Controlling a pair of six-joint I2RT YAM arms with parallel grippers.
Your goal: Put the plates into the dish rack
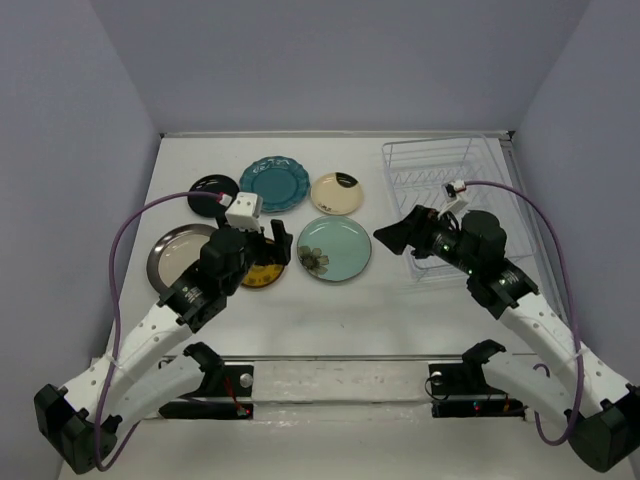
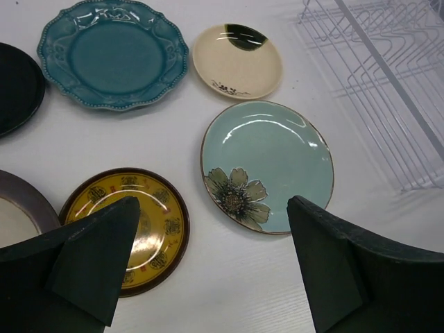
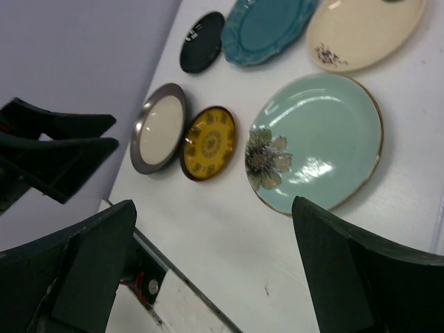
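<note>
I will bring my left gripper down and to the right in the top view onto the mint plate's flower-side rim [image 1: 301, 262] [image 2: 214, 201], because the gap beside it leaves finger room.
Six plates lie flat on the white table: scalloped teal [image 1: 270, 183], cream [image 1: 338, 193], black [image 1: 213, 190], silver [image 1: 178, 255], yellow patterned [image 1: 262, 272] and mint with a flower [image 1: 334, 249]. The white wire dish rack [image 1: 450, 190] stands empty at the back right. My left gripper [image 1: 272, 245] hovers open over the gap between the yellow plate [image 2: 149, 215] and the mint plate [image 2: 277, 159], holding nothing. My right gripper [image 1: 392, 236] hangs open beside the rack's near left corner, just right of the mint plate [image 3: 319, 139], also holding nothing.
Grey walls close in the table on three sides. The arms' mounting rail [image 1: 340, 372] runs along the near edge. In the right wrist view the left arm's fingers [image 3: 55, 149] show at the left, beside the silver plate [image 3: 161, 128].
</note>
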